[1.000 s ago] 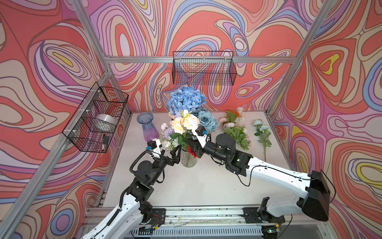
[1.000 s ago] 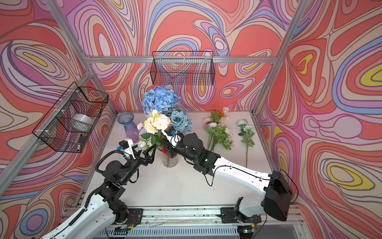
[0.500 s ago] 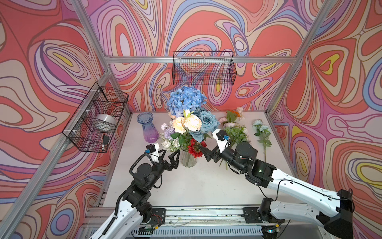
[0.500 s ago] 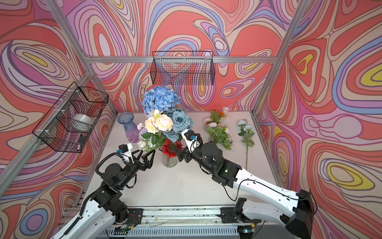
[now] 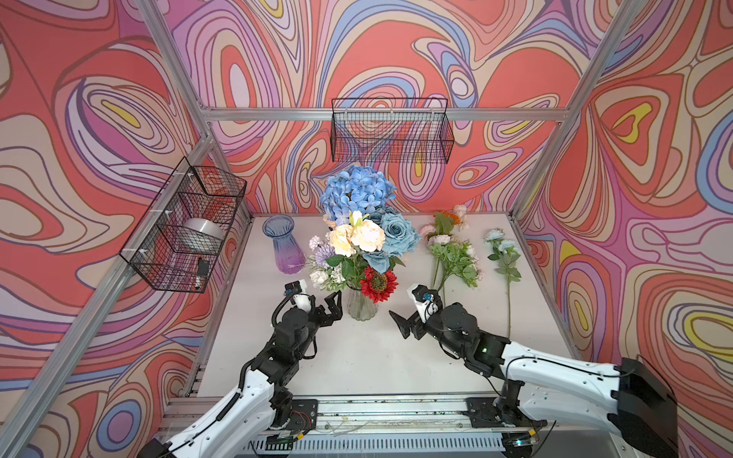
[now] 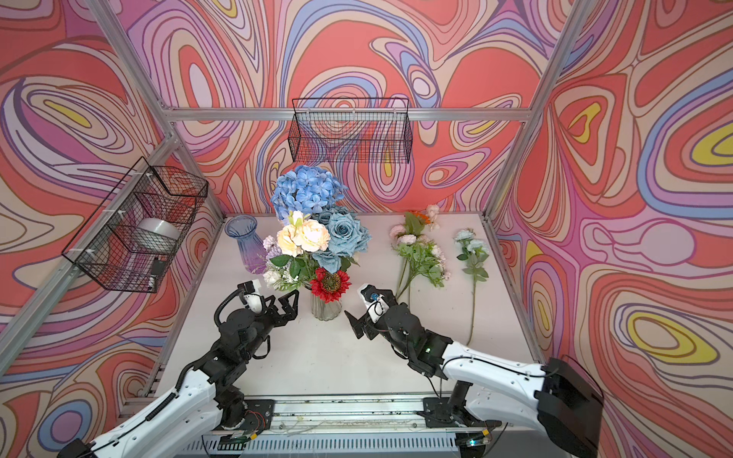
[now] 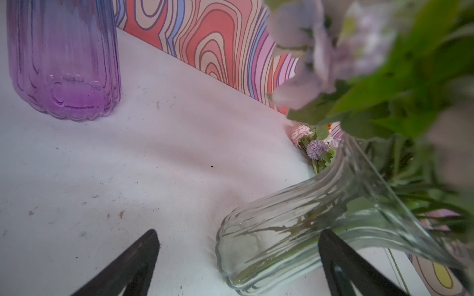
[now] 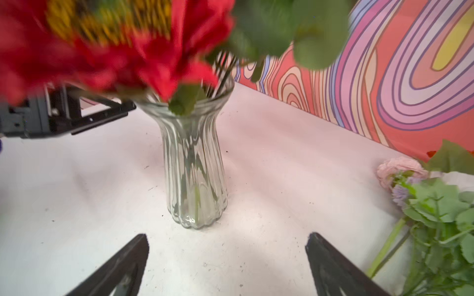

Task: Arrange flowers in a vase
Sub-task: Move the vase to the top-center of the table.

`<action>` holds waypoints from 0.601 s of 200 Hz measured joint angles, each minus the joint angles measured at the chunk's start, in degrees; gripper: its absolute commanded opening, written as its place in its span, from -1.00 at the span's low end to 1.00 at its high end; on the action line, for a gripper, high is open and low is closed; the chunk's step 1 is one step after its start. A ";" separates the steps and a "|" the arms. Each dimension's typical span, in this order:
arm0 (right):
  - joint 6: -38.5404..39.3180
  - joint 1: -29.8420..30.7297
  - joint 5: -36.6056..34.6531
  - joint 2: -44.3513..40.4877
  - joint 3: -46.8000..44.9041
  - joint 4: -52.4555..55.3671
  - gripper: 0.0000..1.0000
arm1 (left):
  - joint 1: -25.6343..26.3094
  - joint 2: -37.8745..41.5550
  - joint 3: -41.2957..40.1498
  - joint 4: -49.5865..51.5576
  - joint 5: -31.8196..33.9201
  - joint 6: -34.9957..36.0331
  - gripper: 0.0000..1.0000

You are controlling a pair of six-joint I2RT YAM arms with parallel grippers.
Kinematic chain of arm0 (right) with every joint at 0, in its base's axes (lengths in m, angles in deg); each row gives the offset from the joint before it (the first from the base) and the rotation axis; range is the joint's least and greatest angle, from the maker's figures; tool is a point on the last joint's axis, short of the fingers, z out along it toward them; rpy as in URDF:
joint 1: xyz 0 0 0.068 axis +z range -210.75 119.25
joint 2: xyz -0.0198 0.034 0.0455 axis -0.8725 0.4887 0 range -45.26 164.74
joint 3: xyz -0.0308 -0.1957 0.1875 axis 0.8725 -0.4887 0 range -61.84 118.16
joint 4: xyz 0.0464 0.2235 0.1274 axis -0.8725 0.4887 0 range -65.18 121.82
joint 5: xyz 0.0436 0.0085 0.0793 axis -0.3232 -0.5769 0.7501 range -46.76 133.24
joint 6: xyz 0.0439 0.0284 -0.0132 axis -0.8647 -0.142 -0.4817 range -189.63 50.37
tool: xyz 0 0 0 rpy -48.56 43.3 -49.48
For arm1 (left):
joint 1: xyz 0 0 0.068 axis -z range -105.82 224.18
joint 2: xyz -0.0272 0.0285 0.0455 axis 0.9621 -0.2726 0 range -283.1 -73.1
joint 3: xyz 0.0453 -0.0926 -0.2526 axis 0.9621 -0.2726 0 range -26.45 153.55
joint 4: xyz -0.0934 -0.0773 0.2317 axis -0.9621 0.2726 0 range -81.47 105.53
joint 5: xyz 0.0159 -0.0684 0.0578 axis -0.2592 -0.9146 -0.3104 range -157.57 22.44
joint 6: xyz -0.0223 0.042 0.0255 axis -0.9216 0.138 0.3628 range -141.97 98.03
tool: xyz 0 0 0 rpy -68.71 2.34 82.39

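Note:
I will move my open right gripper outward, in under the red sunflower, and close it around the clear vase's neck (image 5: 359, 299) (image 8: 190, 125), because it is uncovered just beneath that flower.
A clear ribbed glass vase (image 5: 361, 308) (image 6: 326, 308) stands mid-table, holding flowers: a blue hydrangea (image 5: 357, 194), peach roses (image 5: 359, 238), an aqua rose (image 5: 398, 238) and a red sunflower (image 5: 378, 283) low at the front. My left gripper (image 5: 334, 300) (image 7: 238, 232) is open just left of the vase neck; one finger overlaps the vase (image 7: 282, 230) in the left wrist view. My right gripper (image 5: 398, 320) (image 8: 227, 234) is open and empty, a short way right of the vase (image 8: 195, 166). More flowers (image 5: 452, 257) lie on the table at the right.
An empty purple vase (image 5: 281, 248) (image 7: 64, 64) stands behind and left of the bouquet. A single aqua stem (image 5: 501, 253) lies near the right wall. Wire baskets hang on the back wall (image 5: 390, 131) and the left wall (image 5: 186, 222).
My right gripper opened, leaving the red sunflower in the vase, and drew back from the bouquet to the right and down. My left gripper stayed open and backed off slightly.

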 measured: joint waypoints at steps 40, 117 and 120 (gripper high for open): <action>2.84 0.00 3.04 15.28 2.40 -14.53 0.97 | -0.02 -4.66 0.02 -4.02 2.45 -0.66 1.00; 1.73 0.00 5.73 33.46 6.45 -42.58 0.97 | -0.02 -7.58 0.02 -7.56 3.30 -0.02 1.00; 1.68 0.00 5.60 34.05 6.60 -43.39 0.97 | -0.02 -7.67 0.02 -7.63 3.28 0.02 1.00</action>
